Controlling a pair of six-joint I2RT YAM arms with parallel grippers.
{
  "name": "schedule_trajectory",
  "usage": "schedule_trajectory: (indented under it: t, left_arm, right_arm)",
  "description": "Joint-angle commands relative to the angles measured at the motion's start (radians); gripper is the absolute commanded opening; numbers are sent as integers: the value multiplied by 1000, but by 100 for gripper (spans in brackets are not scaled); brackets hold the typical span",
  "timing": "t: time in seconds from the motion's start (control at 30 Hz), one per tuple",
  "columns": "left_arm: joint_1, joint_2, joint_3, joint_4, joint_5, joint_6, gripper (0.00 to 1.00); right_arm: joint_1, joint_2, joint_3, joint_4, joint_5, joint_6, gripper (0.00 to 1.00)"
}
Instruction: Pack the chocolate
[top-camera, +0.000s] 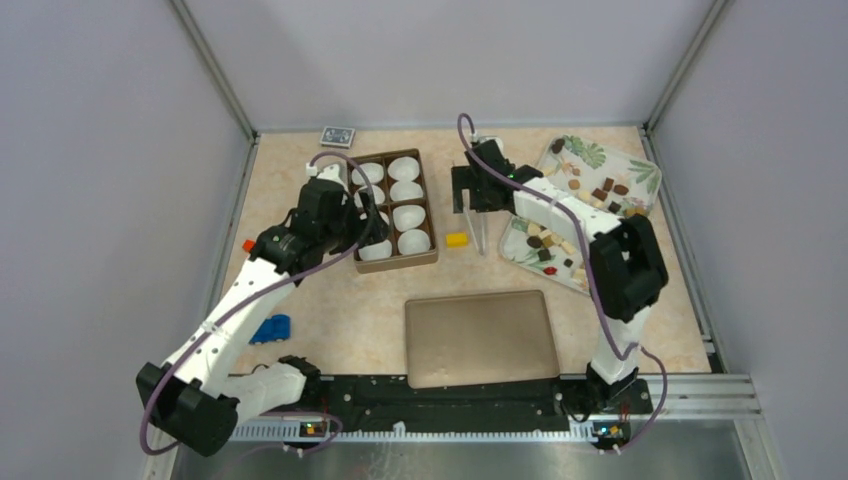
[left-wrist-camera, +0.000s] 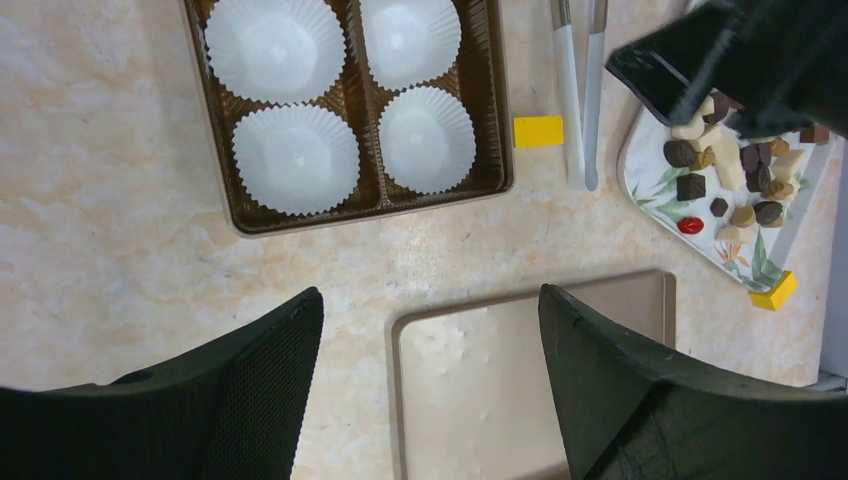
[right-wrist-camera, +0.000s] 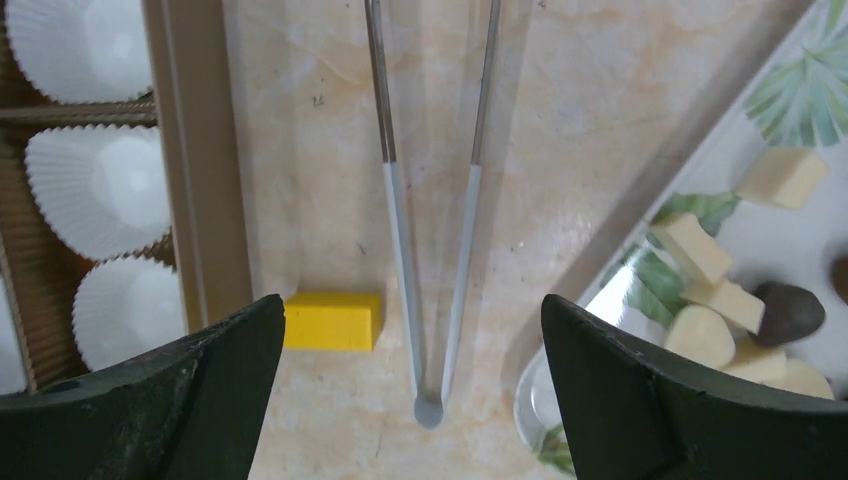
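My right gripper lowers onto the spot where pale legs meet bare metal (right-wrist-camera: 390, 164) and closes next, with the metal tongs (right-wrist-camera: 400, 250) lying lengthwise between its open fingers.
The chocolate pieces (top-camera: 545, 242), dark brown, mid brown and cream, lie on a leaf-patterned tray (top-camera: 640, 170) at the right. They also show in the left wrist view (left-wrist-camera: 690, 185) and the right wrist view (right-wrist-camera: 705, 245). The brown box (top-camera: 434, 215) holds several empty white paper cups (top-camera: 413, 242). My left gripper (top-camera: 372, 232) is open and empty at the box's near end; its jaws (left-wrist-camera: 430, 295) frame the lid's corner. My right gripper (top-camera: 470, 195) is open and empty, hovering over metal tongs (right-wrist-camera: 400, 250) between box and tray, jaws (right-wrist-camera: 412, 300) either side of them.
The flat brown lid (top-camera: 480, 338) lies near the front centre. A yellow block (top-camera: 456, 240) lies between the box and the tongs (top-camera: 478, 230). A blue object (top-camera: 270, 328) is at the left front, a card deck (top-camera: 337, 135) at the back.
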Motion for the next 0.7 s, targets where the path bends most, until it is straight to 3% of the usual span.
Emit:
schedule_trajectory:
  t: [0.0,0.13,0.43,0.6,0.67]
  left_arm:
    - [7,-62,-49,23,37,32,84]
    - [7,-74,-76,40,78,7,83]
    - [8,-57,-68,55,67,13,83]
    - [8,-52,-68,60,53,10,83]
    - [8,-48,-66,67,70,17,83]
  right_arm:
    - [-7,145,144,-29,-3,-17,97]
    - [-10,232,175,4,61,-8,94]
    - [-32,330,159,96,75,33,65]
    - [-33,390,197,97,77,33,61]
    - [-33,403,207,92,80,29,54]
